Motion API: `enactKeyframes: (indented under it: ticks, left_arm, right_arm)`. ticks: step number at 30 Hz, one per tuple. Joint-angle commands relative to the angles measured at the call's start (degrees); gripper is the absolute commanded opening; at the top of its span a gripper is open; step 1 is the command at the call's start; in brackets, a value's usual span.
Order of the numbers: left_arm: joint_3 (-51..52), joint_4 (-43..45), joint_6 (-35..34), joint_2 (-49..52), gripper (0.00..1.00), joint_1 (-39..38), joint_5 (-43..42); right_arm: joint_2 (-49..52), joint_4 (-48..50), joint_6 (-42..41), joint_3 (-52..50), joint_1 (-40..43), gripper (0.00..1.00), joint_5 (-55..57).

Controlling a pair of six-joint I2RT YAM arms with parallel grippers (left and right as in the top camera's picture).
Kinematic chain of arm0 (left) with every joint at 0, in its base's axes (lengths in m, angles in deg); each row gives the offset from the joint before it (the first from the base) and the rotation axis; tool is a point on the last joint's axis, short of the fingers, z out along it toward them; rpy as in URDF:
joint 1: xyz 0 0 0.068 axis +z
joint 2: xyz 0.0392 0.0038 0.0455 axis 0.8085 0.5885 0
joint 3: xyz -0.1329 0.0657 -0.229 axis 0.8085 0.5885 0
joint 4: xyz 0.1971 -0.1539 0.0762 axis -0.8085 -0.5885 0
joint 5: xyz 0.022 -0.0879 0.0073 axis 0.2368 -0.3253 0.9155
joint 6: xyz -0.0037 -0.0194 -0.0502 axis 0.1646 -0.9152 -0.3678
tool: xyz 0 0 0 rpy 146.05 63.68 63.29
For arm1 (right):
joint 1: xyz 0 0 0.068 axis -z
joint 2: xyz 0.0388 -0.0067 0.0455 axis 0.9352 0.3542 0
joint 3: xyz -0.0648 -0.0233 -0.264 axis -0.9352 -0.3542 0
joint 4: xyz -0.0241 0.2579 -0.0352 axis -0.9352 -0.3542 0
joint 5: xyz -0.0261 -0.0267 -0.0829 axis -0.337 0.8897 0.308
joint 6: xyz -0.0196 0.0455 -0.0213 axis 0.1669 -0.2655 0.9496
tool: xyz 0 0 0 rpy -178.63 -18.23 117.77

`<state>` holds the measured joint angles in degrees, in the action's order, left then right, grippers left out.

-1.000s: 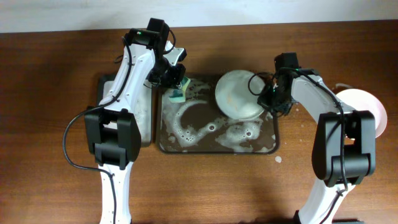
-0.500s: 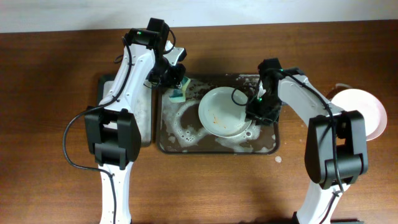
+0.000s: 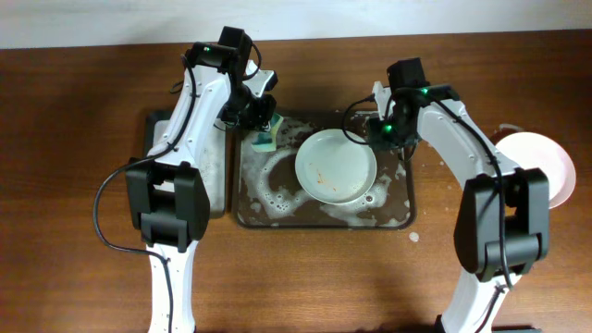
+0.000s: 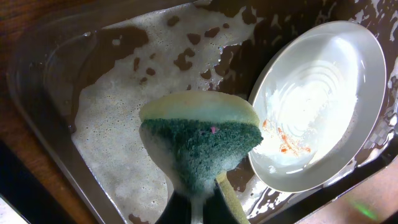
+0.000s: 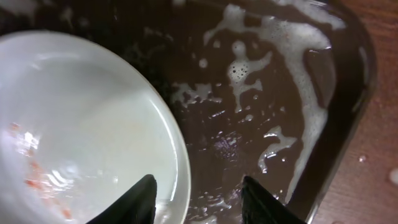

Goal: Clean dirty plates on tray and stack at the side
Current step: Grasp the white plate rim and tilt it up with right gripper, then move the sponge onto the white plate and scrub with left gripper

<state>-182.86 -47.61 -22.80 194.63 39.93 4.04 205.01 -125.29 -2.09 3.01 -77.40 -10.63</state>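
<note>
Next, my right gripper lowers its open fingers astride the pale mint plate's rim and closes, since that rim lies below it, lined up between them.
A pale mint plate point(image 3: 335, 166) with orange-brown smears lies face up in the foamy dark tray point(image 3: 277, 215). It also shows in the left wrist view point(image 4: 320, 106) and the right wrist view point(image 5: 81, 130). My left gripper point(image 3: 263, 129) is shut on a green and yellow sponge point(image 4: 200, 140), held over the tray's back left part, left of the plate. My right gripper point(image 5: 199, 190) is open and empty above the plate's right rim, one finger over the plate and the other over the tray floor. A pinkish white plate point(image 3: 536, 166) sits on the table at the far right.
A narrower dark tray point(image 3: 215, 176) lies left of the foamy tray, partly under my left arm. Foam streaks cover the tray floor point(image 5: 280, 99). Small drops of foam lie on the wooden table point(image 3: 414, 237) near the tray's front right corner.
My right gripper brought the plate from the tray's back right to its middle, kept its smeared face up and laid it flat, then let go and drew back up. The left arm stayed still.
</note>
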Motion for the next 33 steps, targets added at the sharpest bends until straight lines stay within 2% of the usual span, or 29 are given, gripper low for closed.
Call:
enactKeyframes:
  ticks: [1,6,8,10,14,18,22,29,33]
  left_arm:
    - [0.28,0.15,-0.59,-0.33,0.0,-0.24,0.2]
    - [0.28,0.13,-0.59,-0.33,0.0,-0.22,0.2]
    - [0.28,0.13,-0.57,-0.33,0.0,-0.22,0.2]
    - [0.28,0.15,-0.59,-0.33,0.0,-0.22,0.2]
    - [0.28,0.17,-0.57,-0.33,0.0,-0.22,0.2]
    - [0.28,0.22,-0.57,-0.33,0.0,-0.22,0.2]
    - [0.28,0.61,-0.59,-0.33,0.0,-0.24,0.17]
    - [0.28,-0.37,-0.61,-0.33,0.0,-0.63,-0.44]
    - [0.28,0.17,-0.59,-0.33,0.0,-1.88,-0.42]
  right_arm:
    - [3.65,-0.2,4.63,0.55,0.0,0.39,0.48]
    - [6.01,-0.61,5.05,0.55,-0.02,0.34,-3.67]
    - [6.64,-1.2,4.72,0.55,0.0,0.25,-5.14]
    - [6.88,-1.6,2.34,0.55,0.02,0.14,-5.09]
    - [6.88,-2.89,-7.02,0.57,0.66,0.05,-4.98]
    - [6.88,-4.94,-15.04,0.57,0.66,0.04,-9.81]
    - [6.88,-5.31,-26.67,0.55,0.59,0.04,-10.49]
    - [6.95,1.99,-32.7,-1.55,0.59,0.04,-9.68]
    - [6.95,5.01,-32.74,-4.33,0.11,0.04,-9.64]
